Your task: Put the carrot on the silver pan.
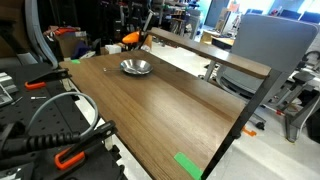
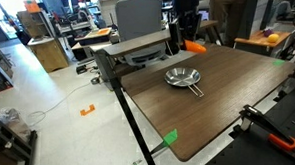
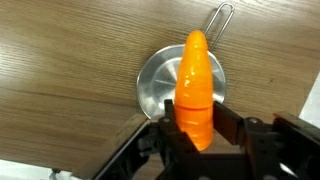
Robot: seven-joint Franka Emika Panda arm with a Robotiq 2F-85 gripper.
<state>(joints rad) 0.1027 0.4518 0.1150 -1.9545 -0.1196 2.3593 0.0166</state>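
Note:
My gripper still has the carrot hanging above the pan. It will next move down with a slight turn toward the middle of the silver pan (image 1: 136, 67) to release the carrot.
My gripper (image 3: 196, 118) is shut on the bright orange carrot (image 3: 195, 70), which points away from the wrist. In the wrist view the carrot hangs over the round silver pan (image 3: 155, 85), whose wire handle reaches to the upper right. In both exterior views the pan (image 1: 136, 67) (image 2: 183, 77) sits on the wooden table. The carrot (image 1: 131, 38) (image 2: 194, 46) is held above the table, over the pan. The gripper (image 1: 137, 33) (image 2: 189, 36) shows dark above it.
Orange-handled clamps with black cables lie beside the table (image 1: 65, 155) (image 2: 275, 138). Green tape marks the table's corner (image 1: 187, 165) (image 2: 170, 137). A raised wooden board (image 1: 210, 55) runs along one table edge, with a grey chair (image 2: 140, 17) behind it.

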